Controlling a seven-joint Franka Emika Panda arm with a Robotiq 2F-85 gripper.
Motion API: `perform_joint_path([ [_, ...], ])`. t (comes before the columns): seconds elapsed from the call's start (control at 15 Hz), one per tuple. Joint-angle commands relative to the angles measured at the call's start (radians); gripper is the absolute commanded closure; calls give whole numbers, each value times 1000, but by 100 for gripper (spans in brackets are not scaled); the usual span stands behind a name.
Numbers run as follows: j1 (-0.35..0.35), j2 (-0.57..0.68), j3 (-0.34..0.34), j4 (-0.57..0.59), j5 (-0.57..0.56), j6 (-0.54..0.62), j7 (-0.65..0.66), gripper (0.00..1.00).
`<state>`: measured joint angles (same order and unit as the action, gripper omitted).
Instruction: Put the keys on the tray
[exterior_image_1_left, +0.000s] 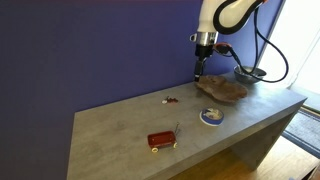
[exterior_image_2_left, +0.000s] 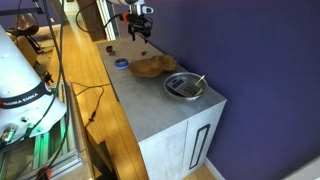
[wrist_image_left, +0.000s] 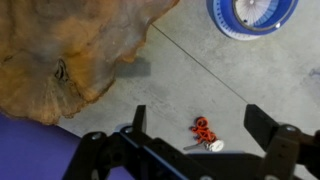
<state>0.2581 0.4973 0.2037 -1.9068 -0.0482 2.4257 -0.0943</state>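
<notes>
The keys lie on the tabletop below, clear of the tray (exterior_image_1_left: 222, 88), so I should move my open gripper down, away from it, and close on their red bits.
The keys (wrist_image_left: 205, 133) are a tiny bunch of red and pale metal bits lying on the grey table; they also show in an exterior view (exterior_image_1_left: 171, 100). The tray (exterior_image_1_left: 222, 88) is a broad brown wooden slab with an irregular edge, seen in the wrist view (wrist_image_left: 70, 50) and in an exterior view (exterior_image_2_left: 152, 66). My gripper (wrist_image_left: 200, 125) is open and empty. It hangs well above the table by the tray's edge (exterior_image_1_left: 200, 72), also seen in an exterior view (exterior_image_2_left: 139, 30). In the wrist view the keys lie between its two fingers, apart from the tray.
A round blue-and-white dish (exterior_image_1_left: 211, 116) sits near the tray, also in the wrist view (wrist_image_left: 253, 12). A red toy wagon (exterior_image_1_left: 162, 139) lies near the table's front edge. A metal bowl (exterior_image_2_left: 185, 85) stands past the tray. A purple wall backs the table.
</notes>
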Motion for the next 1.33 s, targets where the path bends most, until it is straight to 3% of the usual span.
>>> perform_joint_path([
  [0.0, 41, 42, -25, -19, 3, 191, 160, 0],
  [0.27, 101, 105, -51, -37, -19, 405, 241, 0],
  [0.4, 124, 167, -57, 10, -24, 415, 225, 0],
  [0.67, 230, 254, -150, 119, -69, 355, 277, 0],
  [0.73, 169, 212, -90, 46, -37, 388, 222, 0],
  [0.87, 203, 242, -122, 82, -50, 384, 246, 0],
  [0.93, 144, 265, -48, 92, -9, 449, 194, 0],
  [1.27, 144, 320, -46, 127, 18, 636, 231, 0],
])
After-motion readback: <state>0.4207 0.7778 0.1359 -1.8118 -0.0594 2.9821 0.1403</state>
